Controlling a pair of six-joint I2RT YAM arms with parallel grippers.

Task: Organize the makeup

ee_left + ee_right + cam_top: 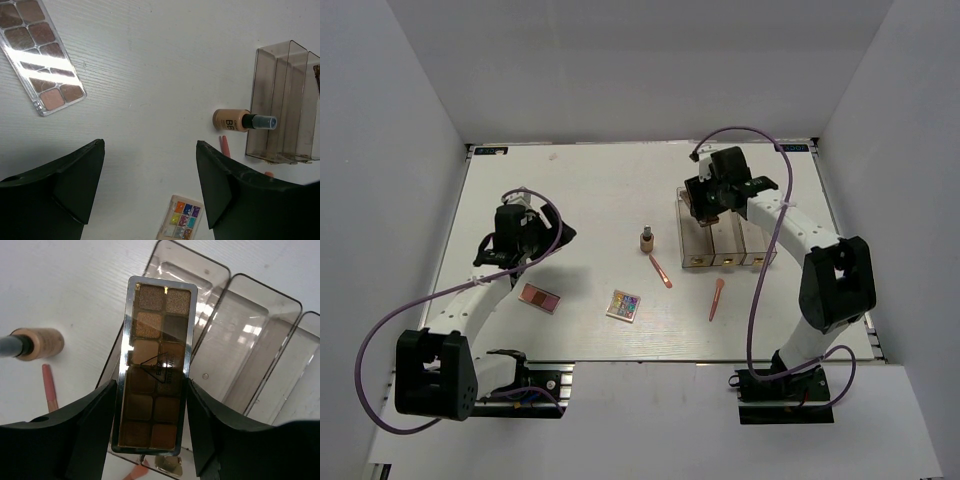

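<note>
The brown-gold palette goes down next, turns slightly along the box's dividers and leaves my right gripper, since the box's section nearest the tan bottle lies below it.
My right gripper [151, 385] is shut on the brown-gold palette [157, 355] and holds it by its long edges over the left compartment of the clear box [250, 340]. In the top view this gripper [710, 203] is at the box's far left end. My left gripper [150, 145] is open and empty above bare table; in the top view it [518, 238] is at the left. The pink-brown palette [539, 296], the multicolour palette [623, 305], the tan bottle [647, 240] and two coral sticks [660, 271] [717, 298] lie on the table.
The clear three-compartment box [725, 242] stands right of centre with gold knobs at its near end. White walls enclose the table on the left, back and right. Purple cables loop from both arms.
</note>
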